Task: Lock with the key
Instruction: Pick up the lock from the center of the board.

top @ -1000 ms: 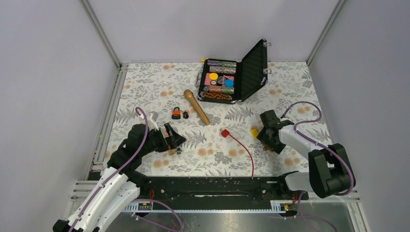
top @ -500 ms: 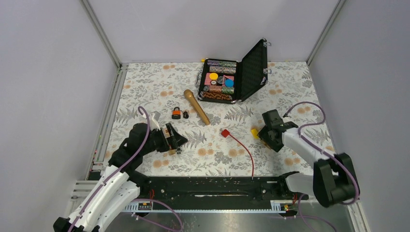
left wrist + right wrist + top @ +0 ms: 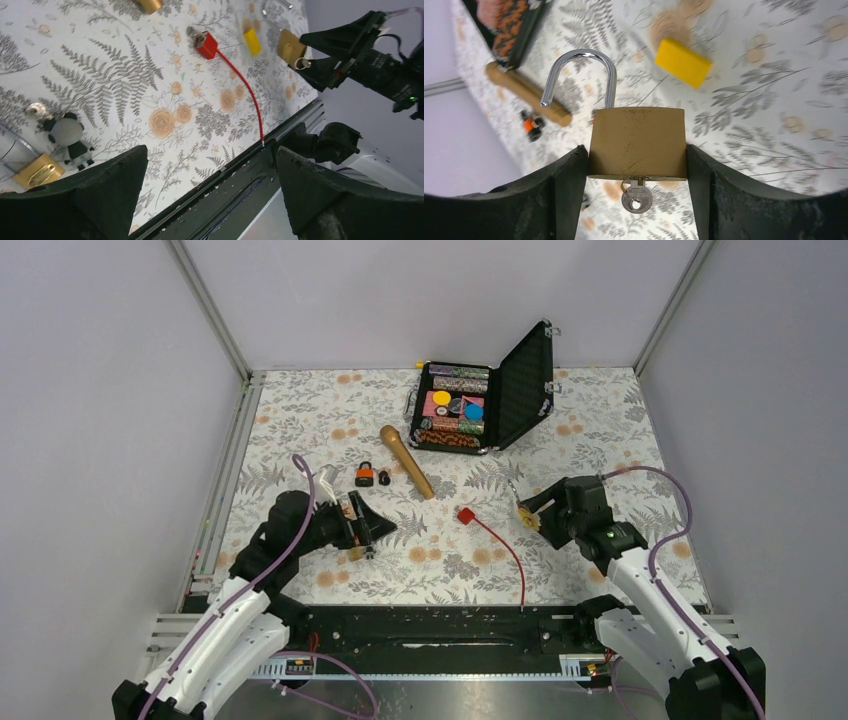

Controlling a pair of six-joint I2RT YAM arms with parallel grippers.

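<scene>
I need to move my left gripper outward and to the right in the top view next, onto the shackle, since the steel shackle [image 3: 514, 491] is open and free above the clamped padlock.
A brass padlock [image 3: 638, 142] is clamped by its sides in my right gripper [image 3: 636, 150], held above the floral table. Its steel shackle [image 3: 584, 70] stands swung open. The key [image 3: 637, 199] sits in the keyhole underneath, with a small ring on it. In the top view the right gripper [image 3: 535, 512] hovers at the right centre with the padlock [image 3: 527, 516]. My left gripper [image 3: 372, 528] is open and empty at the left centre. The left wrist view looks across at the held padlock [image 3: 291, 47].
Beside the left gripper lie a small brass lock [image 3: 37, 171] and a panda charm [image 3: 67, 135]. An orange padlock [image 3: 365, 476], a wooden stick [image 3: 406, 461], an open black case [image 3: 480, 400], a red block with cable [image 3: 466, 515] and a yellow block [image 3: 683, 62] lie around.
The right arm has swung up and left, lifting the brass padlock off the table. The left gripper has drifted slightly to the right, still open.
</scene>
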